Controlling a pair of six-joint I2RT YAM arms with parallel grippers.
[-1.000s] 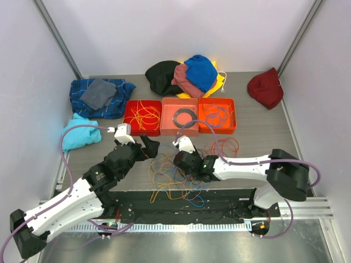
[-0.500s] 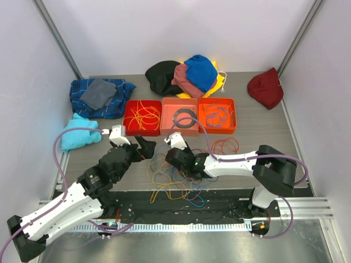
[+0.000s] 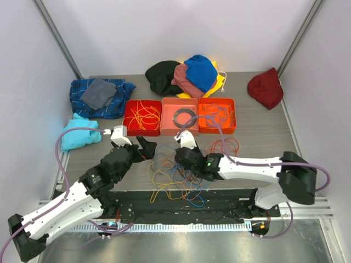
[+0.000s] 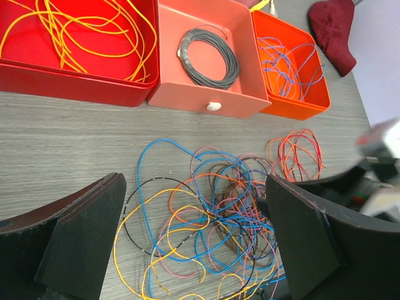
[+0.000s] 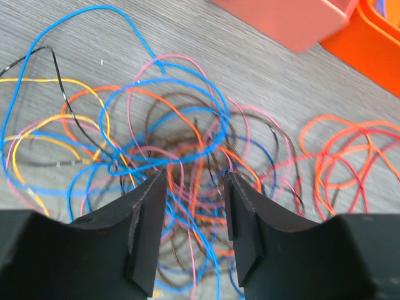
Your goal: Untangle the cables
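Note:
I will next bring my right gripper down and reach slightly outward onto that blue cable (image 5: 210, 147), because a blue loop lies over the other cables.
The cables form a loose tangle (image 3: 171, 174) of blue, orange, yellow, pink and dark strands on the grey table, between the two arms. My left gripper (image 3: 147, 149) hovers at the tangle's left edge. In the left wrist view the left gripper (image 4: 194, 244) is wide open, with the tangle (image 4: 212, 212) spread beneath. My right gripper (image 3: 184, 163) hangs over the tangle's right part. In the right wrist view the right gripper (image 5: 195, 212) stands partly open above the densest knot (image 5: 187, 162) with nothing clamped. A separate red-orange loop bundle (image 3: 226, 146) lies to the right.
Three trays stand behind the tangle: a red one (image 3: 142, 133) with yellow cables, a salmon one (image 3: 179, 132) with a grey coil (image 3: 183, 116), and an orange one (image 3: 216, 131) with blue and pink cables. Cloths lie at the left (image 3: 101, 96), back (image 3: 184, 74) and right (image 3: 266, 87).
The right gripper swung a little left over the tangle, then back right. The left gripper shifted slightly. Neither gripper's opening has changed.

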